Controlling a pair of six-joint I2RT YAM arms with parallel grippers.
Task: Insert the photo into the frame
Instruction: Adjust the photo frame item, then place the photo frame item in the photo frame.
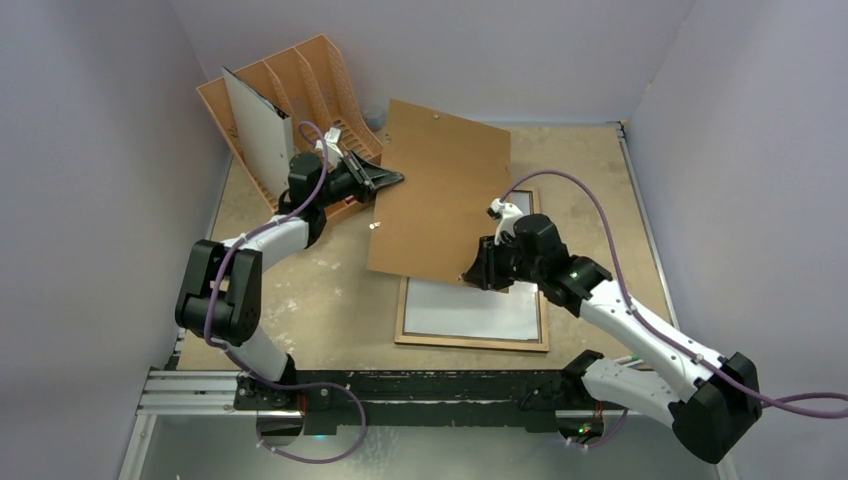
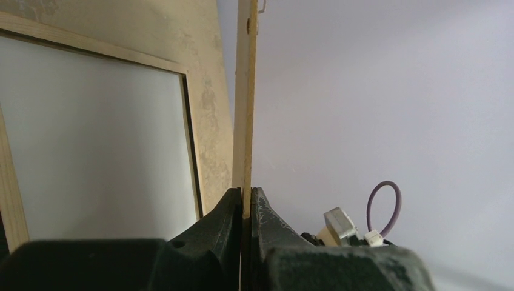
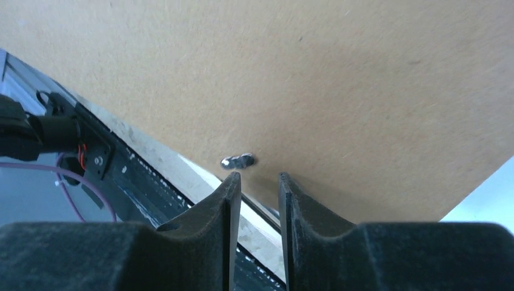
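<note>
The board [image 1: 440, 195] goes down, back and to the right in the top view with my left gripper next. My left gripper then releases it over the frame's white opening [image 1: 468, 310], which still lies uncovered.
The brown backing board [image 1: 440, 195] hangs tilted above the table, its near edge over the frame [image 1: 472, 342]. My left gripper [image 1: 395, 180] is shut on the board's left edge, and the left wrist view shows the board [image 2: 245, 91] edge-on between the jaws. The light-wood frame [image 2: 12, 200] lies flat and its opening is plain white. My right gripper [image 1: 478, 272] sits at the board's near right corner. Its jaws [image 3: 256, 177] stand slightly apart with nothing between them, just below a small metal clip [image 3: 237, 161] on the board [image 3: 303, 79]. The photo's printed face shows in no view.
An orange slotted rack [image 1: 300, 90] stands at the back left, holding an upright white sheet [image 1: 258, 130] with a dark edge. Purple walls close in the table on three sides. A black rail [image 1: 400, 385] runs along the near edge.
</note>
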